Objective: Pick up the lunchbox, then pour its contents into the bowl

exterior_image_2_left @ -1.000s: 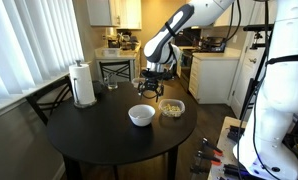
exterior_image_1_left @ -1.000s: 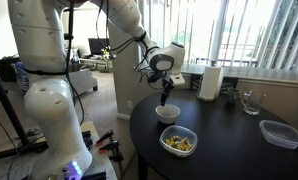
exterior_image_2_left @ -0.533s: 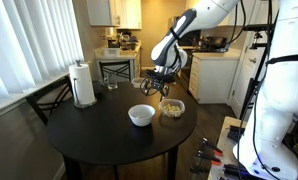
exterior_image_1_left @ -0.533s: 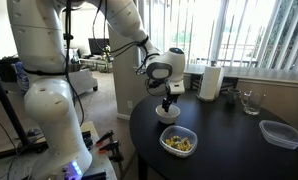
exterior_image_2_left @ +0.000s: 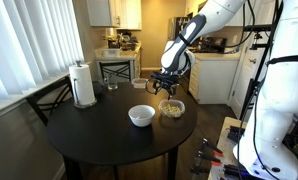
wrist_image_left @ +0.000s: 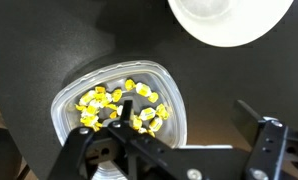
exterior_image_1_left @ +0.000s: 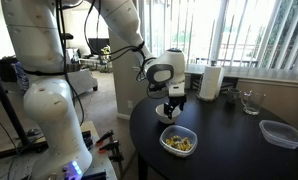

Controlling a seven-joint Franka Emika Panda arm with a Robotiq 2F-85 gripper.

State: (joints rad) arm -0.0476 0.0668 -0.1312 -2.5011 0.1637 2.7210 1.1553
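Observation:
The lunchbox's rim by the bowl should end up between my gripper's open fingers, so I need to move my gripper down.
The lunchbox is a small clear squarish container on the round black table, near its edge; it also shows in an exterior view and fills the left of the wrist view. Its contents are yellow and white bits in a loose heap. The white bowl stands just beyond it, also seen in an exterior view and at the top of the wrist view. My gripper hangs open above the lunchbox's rim, empty.
A paper towel roll and a clear drinking glass stand at the table's far side. A larger clear greyish container lies near the table edge. Chairs stand behind the table.
My gripper has moved from over the bowl toward the lunchbox and a little lower. The lunchbox and bowl have not moved.

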